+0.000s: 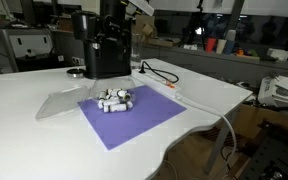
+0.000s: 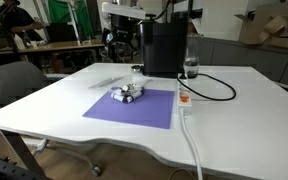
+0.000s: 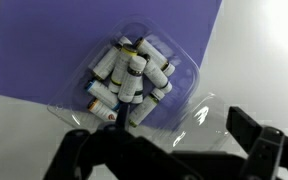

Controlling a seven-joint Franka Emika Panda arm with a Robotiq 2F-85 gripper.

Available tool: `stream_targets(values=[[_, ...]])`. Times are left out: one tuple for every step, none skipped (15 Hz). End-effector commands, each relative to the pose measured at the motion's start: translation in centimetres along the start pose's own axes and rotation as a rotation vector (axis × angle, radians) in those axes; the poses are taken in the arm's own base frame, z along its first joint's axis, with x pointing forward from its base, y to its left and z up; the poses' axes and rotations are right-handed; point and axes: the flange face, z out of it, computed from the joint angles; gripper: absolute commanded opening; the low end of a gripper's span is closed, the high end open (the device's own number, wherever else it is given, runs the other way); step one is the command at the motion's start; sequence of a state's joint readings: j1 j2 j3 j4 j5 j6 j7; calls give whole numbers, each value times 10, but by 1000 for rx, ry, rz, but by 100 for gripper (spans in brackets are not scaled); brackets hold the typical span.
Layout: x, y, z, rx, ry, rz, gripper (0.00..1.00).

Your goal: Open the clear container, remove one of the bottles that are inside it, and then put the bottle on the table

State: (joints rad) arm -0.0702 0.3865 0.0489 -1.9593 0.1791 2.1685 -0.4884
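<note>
I will next lower my spread fingers onto the heap's topmost middle bottle, as the open container is below.
The clear container point(image 3: 179, 75) lies open on the purple mat. Its see-through lid point(image 3: 199, 115) is folded out flat beside it, onto the white table point(image 3: 269, 60). Several small white bottles point(image 3: 129, 75) with dark ends are heaped in the container. The cluster shows in both exterior views point(image 1: 115, 99) point(image 2: 127, 93), and the lid also shows in an exterior view point(image 1: 59, 103). My gripper point(image 3: 169, 152) is open and empty. It hangs well above the container, with its fingers spread wide. In an exterior view it sits in front of the black machine point(image 1: 112, 45).
The purple mat point(image 1: 134, 118) point(image 2: 134, 108) covers the table's middle. A black boxy machine point(image 1: 106, 55) point(image 2: 162, 48) stands behind it, with a black cable point(image 2: 214, 88) looping over the table point(image 2: 244, 120). An orange and white strip point(image 2: 183, 98) lies by the mat's edge.
</note>
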Motion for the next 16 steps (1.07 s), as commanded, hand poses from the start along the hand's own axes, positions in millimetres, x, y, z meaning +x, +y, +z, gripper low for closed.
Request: stream_targets(values=[[5,0,17,-33,-8,1,100],[7,1,24,-69,-2,-1,100],[9,1,31,-98,2,-7,100],[11,2,39,-128,4,-10,100],[12,3,47,-153,5,-13,100],[13,4,55,-177,5,-15,100],[14,5,63,-190,1,-13,100],[14,5,71,-202,-4,-10,100],[13,4,78,-206,-10,-5,100],[12,3,83,-210,-16,2,100],[9,1,88,-211,-25,10,100],[7,0,92,-215,-35,17,100],[5,-2,96,-213,-38,23,100],[3,-4,98,-216,-40,28,100],[2,-5,100,-215,-46,32,100],[1,-6,102,-214,-50,36,100]])
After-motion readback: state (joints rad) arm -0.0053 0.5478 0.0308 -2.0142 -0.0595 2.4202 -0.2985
